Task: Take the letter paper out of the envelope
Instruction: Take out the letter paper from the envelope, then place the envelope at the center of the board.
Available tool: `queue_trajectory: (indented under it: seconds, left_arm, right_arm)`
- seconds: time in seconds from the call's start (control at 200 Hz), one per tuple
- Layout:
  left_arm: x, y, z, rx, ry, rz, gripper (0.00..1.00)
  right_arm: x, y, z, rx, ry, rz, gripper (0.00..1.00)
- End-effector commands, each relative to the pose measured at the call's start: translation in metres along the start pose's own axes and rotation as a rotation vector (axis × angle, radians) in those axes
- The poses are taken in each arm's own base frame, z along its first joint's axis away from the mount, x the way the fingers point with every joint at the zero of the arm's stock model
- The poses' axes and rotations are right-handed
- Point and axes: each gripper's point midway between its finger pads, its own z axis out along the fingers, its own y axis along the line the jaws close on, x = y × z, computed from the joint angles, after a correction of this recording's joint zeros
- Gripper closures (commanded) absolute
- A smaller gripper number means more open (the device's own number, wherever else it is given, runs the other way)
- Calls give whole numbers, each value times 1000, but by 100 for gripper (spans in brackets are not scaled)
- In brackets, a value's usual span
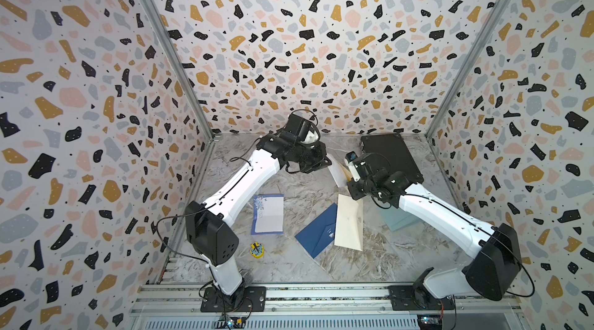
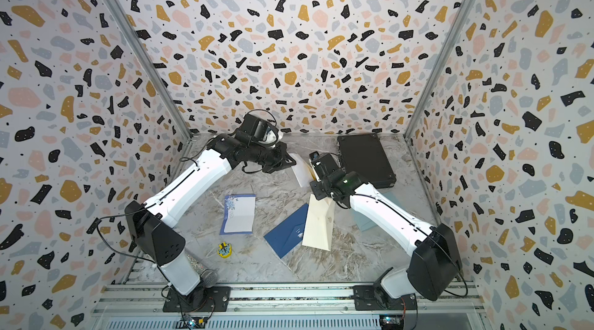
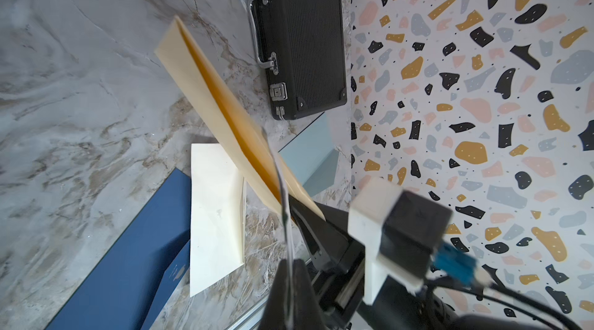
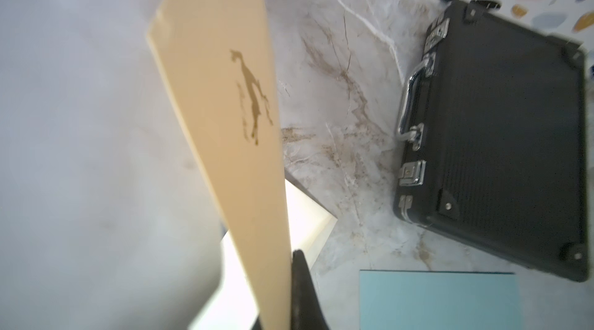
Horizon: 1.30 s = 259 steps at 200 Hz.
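The envelope will come free on open tabletop next, as my right gripper will turn and move outward and down to the bare marble by the case's handle to let it go.
A tan envelope with a gold bird print hangs in the air near the back of the table, its mouth gaping. My right gripper is shut on the envelope's lower end. The white letter paper is all the way out of the envelope, held beside it by my left gripper. In the left wrist view the paper shows edge-on as a thin line, and the left gripper is shut on it. Both top views show the two grippers close together, with the paper and the envelope between them.
A black case lies at the back right. On the marble table lie a dark blue envelope, a cream envelope, a pale blue envelope and a blue-bordered sheet. A small yellow object and a microphone sit near the front left.
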Motion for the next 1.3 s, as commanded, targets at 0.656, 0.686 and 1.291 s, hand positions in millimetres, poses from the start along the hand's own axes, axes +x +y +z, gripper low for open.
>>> queue_trajectory:
  seconds: [0.656, 0.686, 1.291]
  left_arm:
    - [21, 58, -16, 192, -58, -19, 100]
    - [22, 59, -16, 192, -58, -21, 100]
    - [22, 64, -13, 194, -38, -36, 100]
  right_arm:
    - [-60, -64, 133, -466, 50, 844, 100]
    - [-57, -67, 137, -461, 62, 854, 100]
    - [-14, -114, 135, -168, 222, 793, 67]
